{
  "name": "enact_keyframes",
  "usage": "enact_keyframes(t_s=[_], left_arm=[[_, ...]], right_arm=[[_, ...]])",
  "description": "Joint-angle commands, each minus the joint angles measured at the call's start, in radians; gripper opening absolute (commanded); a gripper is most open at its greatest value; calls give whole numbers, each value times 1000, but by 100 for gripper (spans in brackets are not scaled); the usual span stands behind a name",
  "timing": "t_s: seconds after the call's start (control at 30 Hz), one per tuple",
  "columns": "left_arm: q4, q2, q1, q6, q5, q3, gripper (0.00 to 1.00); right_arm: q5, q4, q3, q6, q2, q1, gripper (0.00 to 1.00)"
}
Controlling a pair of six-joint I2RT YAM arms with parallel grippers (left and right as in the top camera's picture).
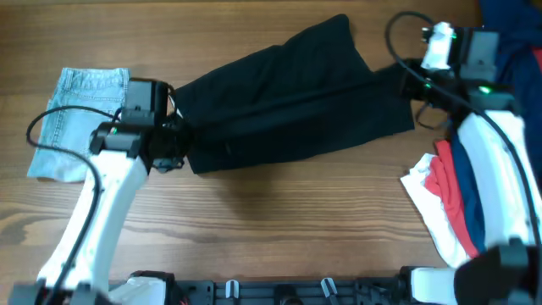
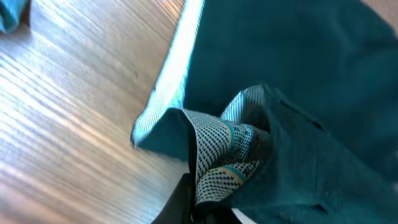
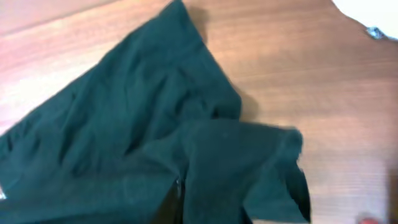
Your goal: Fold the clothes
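My right gripper should next move outward toward the garment's far corner [image 1: 342, 28] [image 3: 176, 17] and release the garment's end, because that corner lies outward and to the gripper's left in the overhead view.
The black shorts-like garment [image 1: 288, 106] lies stretched across the middle of the table between both arms. My left gripper [image 1: 176, 140] is shut on its left end, where the waistband and a dotted inner lining show in the left wrist view [image 2: 227, 158]. My right gripper [image 1: 405, 74] is shut on the garment's right end; the dark fabric [image 3: 143, 124] drapes over the fingers in the right wrist view. The fingertips of both grippers are hidden by cloth.
A folded light denim piece [image 1: 74, 119] lies at the far left. A heap of navy, red and white garments [image 1: 449, 186] sits at the right edge, beside and under the right arm. Bare wood [image 1: 279, 229] lies in front.
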Motion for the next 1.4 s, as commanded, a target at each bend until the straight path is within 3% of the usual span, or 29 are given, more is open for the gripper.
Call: enact_keyframes(t_s=[0.0, 0.2, 0.4, 0.43, 0.47, 0.5, 0.53, 0.57, 0.6, 0.7, 0.83, 0.97, 1.03, 1.17, 1.37], left_arm=[[92, 137, 50, -82, -182, -13, 4], [207, 262, 78, -160, -181, -13, 4], [352, 293, 79, -159, -181, -13, 4], [396, 298, 79, -159, -190, -13, 4], [436, 301, 79, -157, -209, -13, 4], [490, 303, 79, -156, -247, -13, 15], [562, 306, 79, -156, -287, -13, 55], [611, 306, 81, -154, -299, -13, 85], [639, 306, 86, -122, -288, -12, 100], [607, 306, 103, -50, -177, -10, 100], [417, 306, 101, -50, 33, -10, 100], [303, 306, 76, 14, 107, -10, 100], [262, 306, 56, 55, 113, -10, 99], [193, 306, 17, 107, 100, -10, 100], [193, 306, -2, 107, 69, -12, 99]], right_arm=[[95, 136, 9, -58, 119, 20, 10], [115, 418, 9, -63, 236, 93, 11], [122, 541, 9, -60, 300, 108, 11], [122, 583, 9, -60, 315, 111, 16], [120, 628, 9, -52, 330, 114, 37], [113, 682, 9, -48, 345, 119, 61], [89, 771, 9, -35, 375, 123, 86], [55, 807, 9, -6, 392, 123, 100], [29, 811, 9, 0, 399, 121, 100], [61, 723, 9, 1, 395, 109, 100], [201, 520, 9, 26, 364, 72, 100], [209, 360, 9, 35, 354, 28, 100], [186, 297, 9, 40, 359, 12, 100], [69, 204, 9, -82, 378, 3, 100], [12, 132, 8, -90, 383, 4, 99]])
